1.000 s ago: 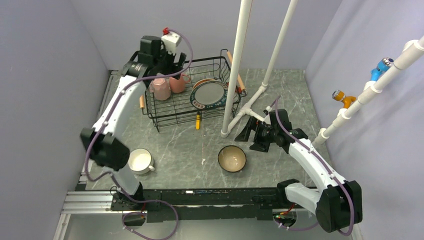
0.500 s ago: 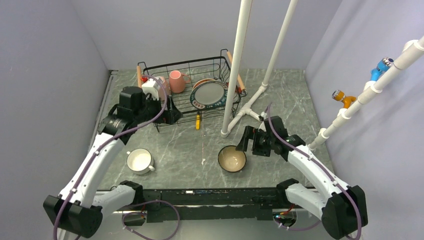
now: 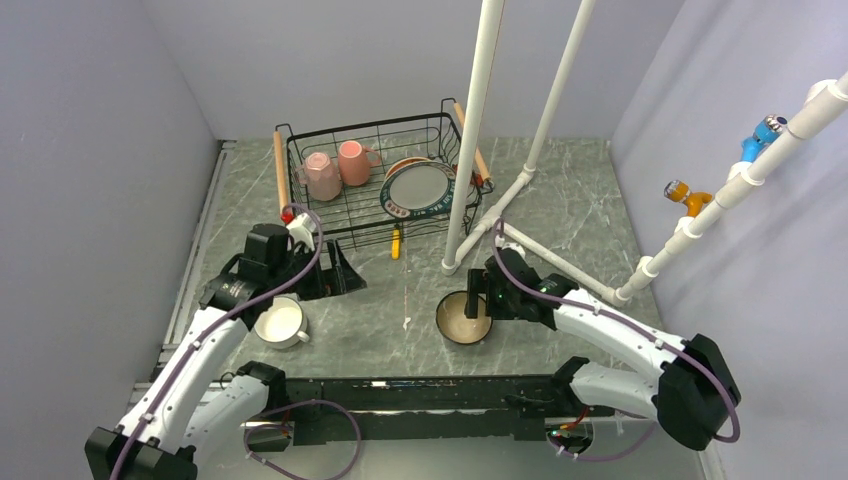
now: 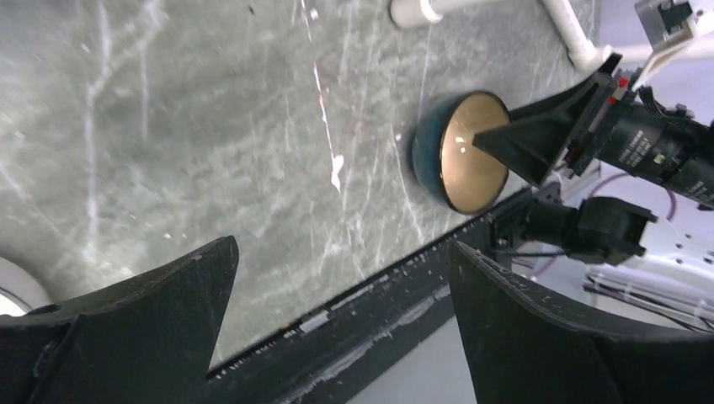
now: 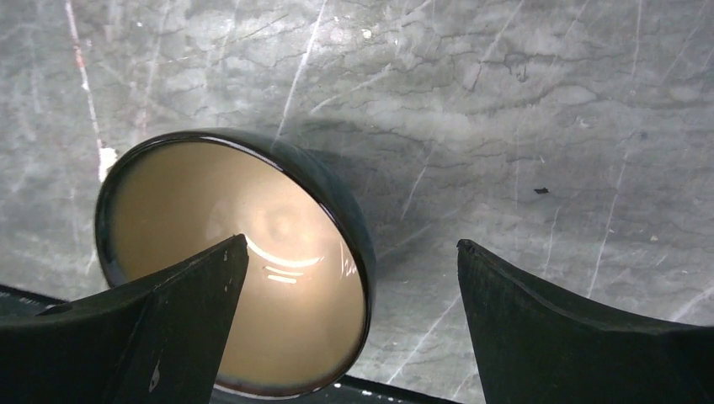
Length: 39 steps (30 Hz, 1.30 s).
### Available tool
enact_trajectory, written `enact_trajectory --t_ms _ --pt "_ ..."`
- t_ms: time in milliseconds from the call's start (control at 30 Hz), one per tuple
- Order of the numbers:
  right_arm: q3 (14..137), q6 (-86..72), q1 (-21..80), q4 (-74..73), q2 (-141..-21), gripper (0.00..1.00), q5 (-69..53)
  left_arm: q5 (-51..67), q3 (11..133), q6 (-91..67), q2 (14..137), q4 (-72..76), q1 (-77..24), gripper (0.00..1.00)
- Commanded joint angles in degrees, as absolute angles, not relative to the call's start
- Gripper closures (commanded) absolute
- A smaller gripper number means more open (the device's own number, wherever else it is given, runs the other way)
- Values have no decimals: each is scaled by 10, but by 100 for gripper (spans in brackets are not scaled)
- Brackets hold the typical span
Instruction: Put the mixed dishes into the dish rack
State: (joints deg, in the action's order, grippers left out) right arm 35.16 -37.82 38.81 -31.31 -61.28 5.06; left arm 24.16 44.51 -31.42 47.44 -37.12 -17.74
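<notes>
My right gripper lowers over the dark-blue bowl's rim [image 3: 490, 326] [image 5: 360, 257] next, one finger inside and one outside, and closes. That rim lies below it between the open fingers.
The black wire dish rack [image 3: 345, 215] stands at the back and holds two pink mugs [image 3: 320, 176] [image 3: 352, 162], the patterned-rim plate [image 3: 418, 187] and the cream dish [image 3: 398, 164] behind the plate. The white handled cup [image 3: 280, 322] sits on the table at near left. Its edge shows in the left wrist view [image 4: 7, 290]. My left gripper [image 3: 338, 280] [image 4: 341, 278] is open and empty, just right of the cup. The dark-blue bowl [image 3: 463, 317] [image 4: 467, 151] [image 5: 236, 269] sits at near centre. My right gripper [image 3: 478, 300] [image 5: 349, 261] is open and straddles the bowl's right rim.
A small yellow tool [image 3: 396, 242] lies in front of the rack, and the red tip at its left corner is part of my left arm. White pipe posts [image 3: 470, 130] rise beside the rack, with a foot [image 3: 450, 265] behind the bowl. The table's near edge rail [image 4: 354, 303] is close.
My left arm has drawn back from the rack to the near left, leaving a pink mug inside. My right gripper has moved left and down onto the bowl's rim.
</notes>
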Motion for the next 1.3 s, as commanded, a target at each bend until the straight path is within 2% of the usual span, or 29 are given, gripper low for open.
enact_trajectory --t_ms 0,133,333,467,567,767,1000,1133,1267 --pt "355 -403 415 -290 -635 5 133 308 429 -357 465 -346 -178 2" --pt "350 -408 427 -277 -654 7 144 298 431 -356 446 -364 -178 1" --pt "340 -412 433 -245 -686 25 150 341 404 -386 425 -319 -179 1" --pt "347 -425 438 -247 -701 46 158 349 392 -398 424 -314 -179 1" --pt "343 -434 440 -241 -699 69 166 351 377 -404 415 -302 -181 1" --pt "310 -452 444 -205 -650 100 125 399 316 -459 406 -209 -194 0" --pt "234 -482 442 -26 -534 100 -66 389 246 -590 420 13 -311 1" --pt "193 -533 442 104 -475 100 -155 328 272 -595 451 22 -381 1" --pt "169 -568 441 174 -420 100 -176 309 291 -603 453 42 -421 0"
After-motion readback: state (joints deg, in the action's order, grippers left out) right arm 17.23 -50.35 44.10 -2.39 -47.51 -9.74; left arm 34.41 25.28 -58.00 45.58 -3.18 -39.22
